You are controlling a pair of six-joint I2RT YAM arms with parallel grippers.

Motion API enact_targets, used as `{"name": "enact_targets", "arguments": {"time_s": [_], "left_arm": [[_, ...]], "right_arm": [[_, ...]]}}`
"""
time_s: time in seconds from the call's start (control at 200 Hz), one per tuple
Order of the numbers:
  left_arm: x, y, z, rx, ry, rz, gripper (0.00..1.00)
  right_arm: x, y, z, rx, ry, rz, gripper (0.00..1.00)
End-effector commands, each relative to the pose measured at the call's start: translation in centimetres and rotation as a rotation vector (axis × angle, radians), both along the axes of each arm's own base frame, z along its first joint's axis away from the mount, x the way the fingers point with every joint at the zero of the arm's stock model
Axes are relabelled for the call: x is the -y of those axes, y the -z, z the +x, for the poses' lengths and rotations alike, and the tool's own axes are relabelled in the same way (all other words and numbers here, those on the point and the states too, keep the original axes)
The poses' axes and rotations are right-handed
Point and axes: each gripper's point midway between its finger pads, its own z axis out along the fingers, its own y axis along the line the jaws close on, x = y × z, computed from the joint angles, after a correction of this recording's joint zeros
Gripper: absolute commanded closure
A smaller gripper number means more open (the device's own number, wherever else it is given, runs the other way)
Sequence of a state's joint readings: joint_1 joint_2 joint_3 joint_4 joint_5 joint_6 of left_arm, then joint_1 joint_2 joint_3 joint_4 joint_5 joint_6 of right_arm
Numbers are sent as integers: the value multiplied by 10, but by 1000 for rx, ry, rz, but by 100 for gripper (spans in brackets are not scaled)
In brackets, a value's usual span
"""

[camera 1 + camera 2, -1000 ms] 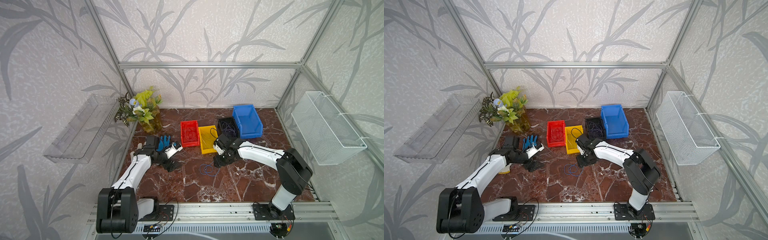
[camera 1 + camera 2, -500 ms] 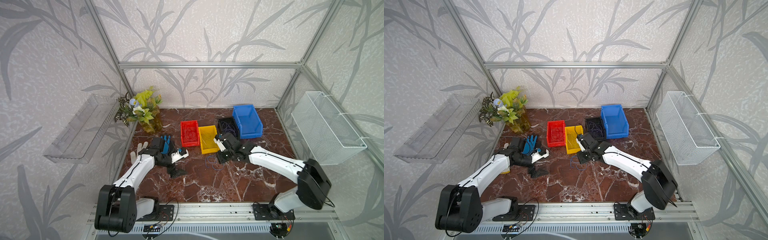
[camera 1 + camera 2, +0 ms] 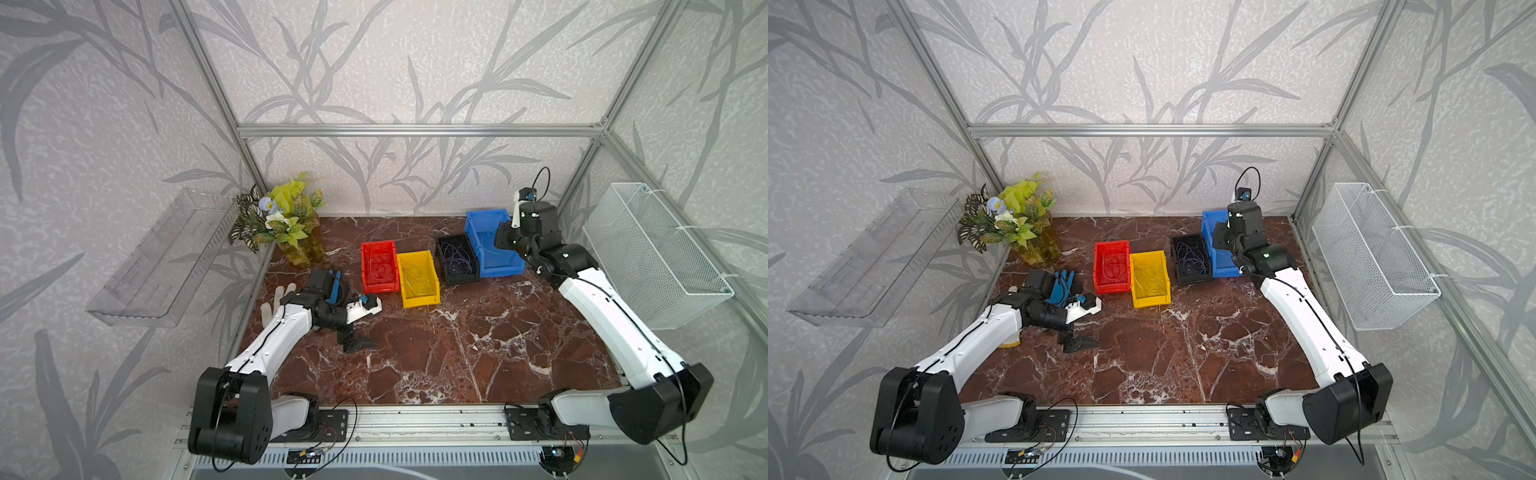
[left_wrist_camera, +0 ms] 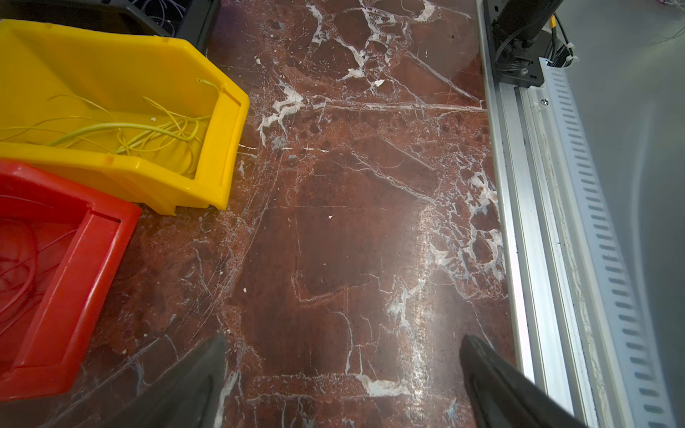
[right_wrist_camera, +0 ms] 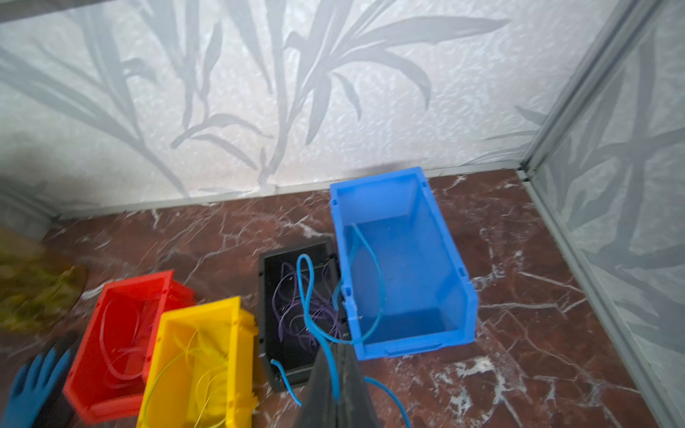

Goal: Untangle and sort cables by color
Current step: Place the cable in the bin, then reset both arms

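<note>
The bottom of the blue bin lies outward and below, so the robot's right gripper needs to move outward and down over it next and let go of the blue cable [image 5: 299, 292] where the colors match.
My right gripper [image 5: 338, 357] is shut on a blue cable [image 5: 299, 292], whose loops dangle over the black bin [image 5: 276, 355] and the blue bin [image 5: 407, 266]. In both top views this gripper [image 3: 503, 240] [image 3: 1221, 237] hangs raised over the blue bin [image 3: 482, 224]. Red cables [image 3: 380, 268] lie in the red bin [image 3: 376, 246]. Yellow ones [image 4: 148, 129] are in the yellow bin [image 4: 222, 148], and purple ones [image 3: 459, 257] in the black bin [image 3: 451, 240]. My left gripper [image 4: 343, 352] [image 3: 358, 343] stands open over bare marble, nothing between its fingers [image 4: 200, 374].
A vase of flowers [image 3: 291, 224] stands at the back left. A blue glove [image 3: 336, 286] and a white glove [image 3: 272, 305] lie by the left arm. A wire basket [image 3: 652, 253] hangs on the right wall, a clear shelf [image 3: 162, 257] on the left. A metal rail [image 3: 415, 419] edges the front.
My right gripper shut on the blue cable that lay mid-table, lifted it and carried it back right over the blue bin. The left gripper opened wider and shifted slightly forward.
</note>
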State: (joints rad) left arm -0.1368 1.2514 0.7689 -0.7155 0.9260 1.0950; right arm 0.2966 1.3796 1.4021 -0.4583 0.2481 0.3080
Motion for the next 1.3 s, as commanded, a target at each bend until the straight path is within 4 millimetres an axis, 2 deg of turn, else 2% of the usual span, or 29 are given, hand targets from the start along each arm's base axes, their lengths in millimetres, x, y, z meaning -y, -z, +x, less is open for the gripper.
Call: {"name": "enact_targets", "arguments": {"time_s": [0.0,0.135,0.24,0.255,0.28,0.32,0.42,0.485,0.555,0.645,0.735,0.785,0.81,0.83,0.87,0.88,0.895,0.905,0.955,1.055,1.11,1.205,1.265,1.295], "left_arm": [[1,5,-3,-19,-8,-8,0],[-8,16,7,-35,-99,54,0],[-17,25,22,-32,-201,105,0],[-19,25,24,-27,-213,112,0],[-21,27,27,-22,-230,120,0],[-24,30,29,-15,-253,131,0],[-31,32,36,2,-311,145,0],[-36,33,39,17,-339,152,0],[-40,34,41,27,-360,158,0],[-45,32,44,31,-392,154,0],[-48,31,48,32,-426,146,0],[-53,30,57,39,-485,140,0],[-57,29,62,49,-516,141,0],[-60,28,67,59,-542,143,0],[-70,26,77,83,-617,146,0],[-72,26,80,85,-638,147,0],[-76,25,84,96,-669,147,0],[-79,25,87,99,-697,147,0],[-93,26,98,113,-814,156,0],[-94,32,100,144,-830,140,0],[-90,30,101,171,-821,104,0],[-92,17,111,264,-872,29,0],[-97,11,118,335,-925,-25,0],[-99,8,121,363,-953,-55,0]], "right_arm": [[24,29,28,-45,62,-36,100],[31,62,65,-57,60,-17,100],[25,89,89,-69,30,-24,100],[24,88,91,-61,25,-24,100],[23,107,98,-90,22,-31,100],[22,119,104,-97,24,-38,100],[23,147,120,-118,16,-63,91],[25,160,127,-138,6,-71,78],[28,160,131,-141,4,-67,69],[27,139,128,-105,-12,-53,57],[23,117,115,-78,-31,-29,47],[20,102,103,-54,-52,-5,43],[17,101,96,-51,-72,7,40],[15,90,88,-25,-91,19,37],[9,85,74,0,-128,43,24],[8,85,71,4,-137,50,19],[6,84,65,12,-150,59,3],[4,80,62,26,-160,66,0],[0,83,42,50,-192,91,1],[1,93,2,96,-219,108,1],[8,103,-21,111,-198,105,1],[23,138,-58,135,-152,68,1],[33,156,-74,190,-121,35,1],[41,155,-78,215,-83,35,1]]}}
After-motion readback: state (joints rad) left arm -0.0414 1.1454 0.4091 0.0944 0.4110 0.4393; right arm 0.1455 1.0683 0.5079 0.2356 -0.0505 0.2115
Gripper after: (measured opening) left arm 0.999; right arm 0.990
